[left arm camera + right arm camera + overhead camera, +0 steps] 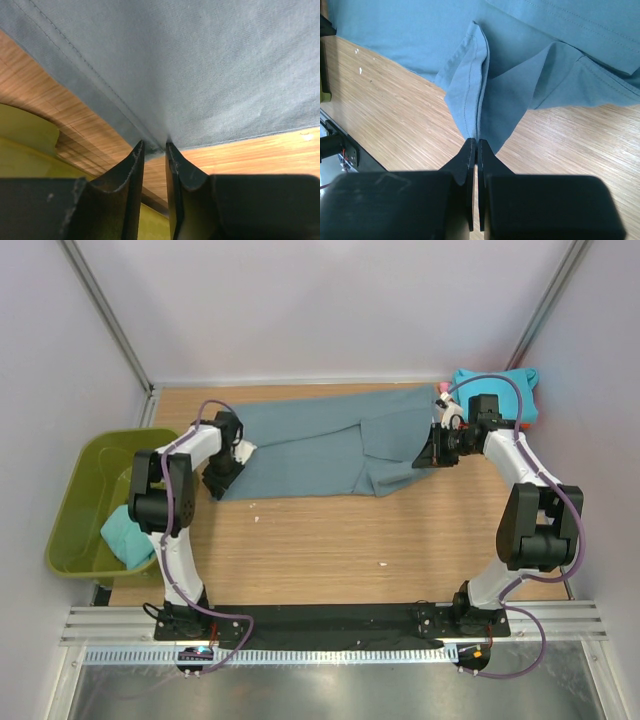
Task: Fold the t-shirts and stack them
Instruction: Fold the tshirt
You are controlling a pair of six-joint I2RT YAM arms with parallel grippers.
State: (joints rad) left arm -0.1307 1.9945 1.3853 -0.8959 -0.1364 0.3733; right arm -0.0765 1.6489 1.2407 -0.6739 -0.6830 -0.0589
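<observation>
My right gripper holds the shirt's edge and will next lift it outward over the shirt's far edge (408,395) and let go, because that far edge lies farther out and the shirt's front layer stops short.
The large slate blue-grey t-shirt (320,440) lies stretched across the back of the wooden table. My left gripper (220,480) sits at its left front corner. In the left wrist view the tips (154,146) pinch the hemmed corner of the shirt (200,65). My right gripper (428,452) is at the shirt's right end. In the right wrist view it (477,142) is shut on a folded edge of the shirt (395,30) and holds that edge raised off the wood. A turquoise t-shirt (497,390) lies at the back right with a bit of pink cloth (441,390) beside it.
An olive-green tub (75,490) stands off the table's left side with a turquoise t-shirt (128,535) in it; its rim shows in the left wrist view (25,135). Bare wood (330,550) lies in front of the shirt. White walls enclose the back and sides.
</observation>
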